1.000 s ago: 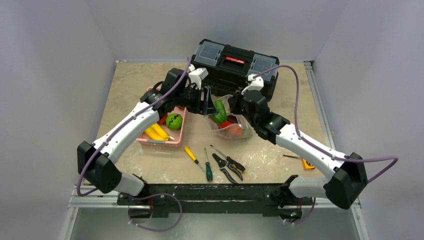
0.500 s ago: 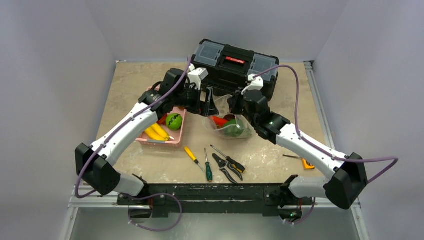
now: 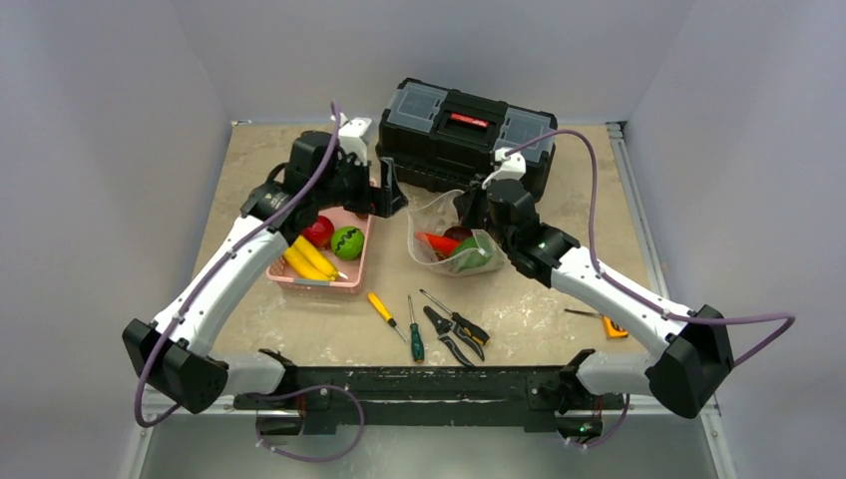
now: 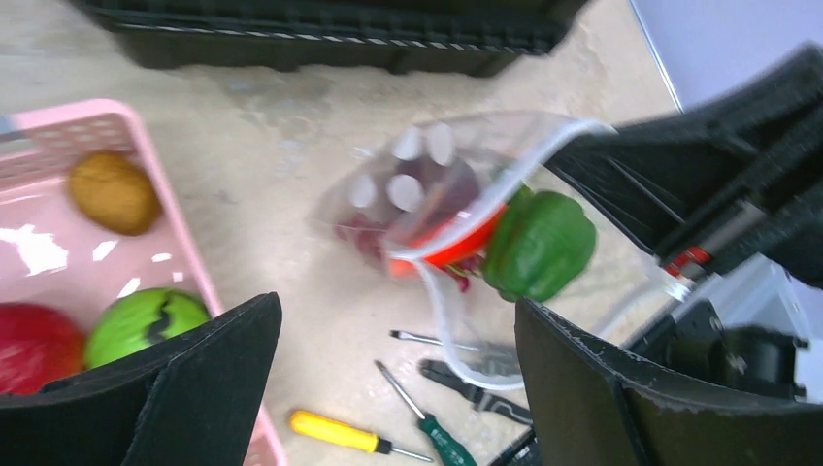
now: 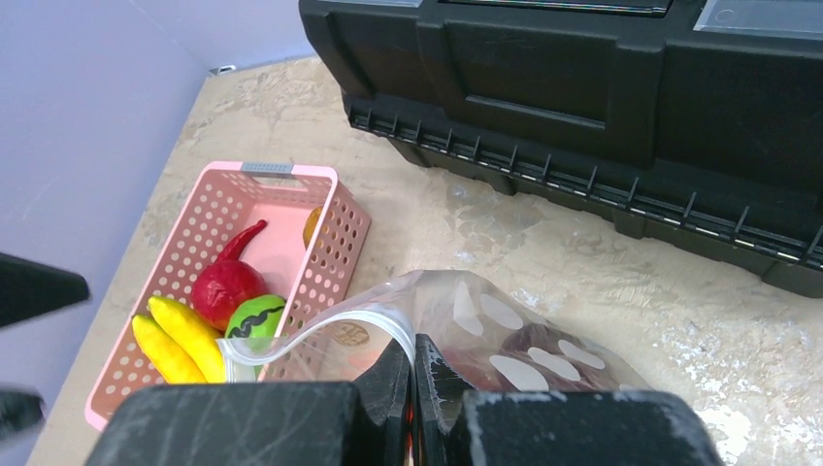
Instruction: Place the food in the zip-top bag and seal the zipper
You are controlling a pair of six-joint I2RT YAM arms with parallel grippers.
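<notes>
Next, my open left gripper needs to move down into the pink basket, to the left in the top view, and around the brown piece [image 4: 115,191], because the brown piece lies unbagged.
The zip-top bag [image 3: 444,225] lies open in front of the toolbox. It holds a green pepper [image 3: 473,255], a red-orange piece [image 3: 437,242] and a dark purple piece. My right gripper [image 3: 469,213] is shut on the bag's rim at the zipper [image 5: 320,330] and holds the mouth up. My left gripper [image 3: 385,192] is open and empty over the far right corner of the pink basket [image 3: 317,284]. More food lies in the basket: yellow pieces [image 3: 304,261], a green ball [image 3: 346,241], a red piece [image 3: 318,231] and a brown piece [image 4: 115,191].
A black toolbox [image 3: 469,125] stands behind the bag. A yellow screwdriver [image 3: 384,312], a green screwdriver [image 3: 415,339] and pliers [image 3: 454,339] lie in front of the bag. A small orange tool [image 3: 611,326] lies at the right.
My left gripper let go of the green pepper, which now lies in the bag, and drew back left to the basket. My right gripper has kept its hold on the bag rim.
</notes>
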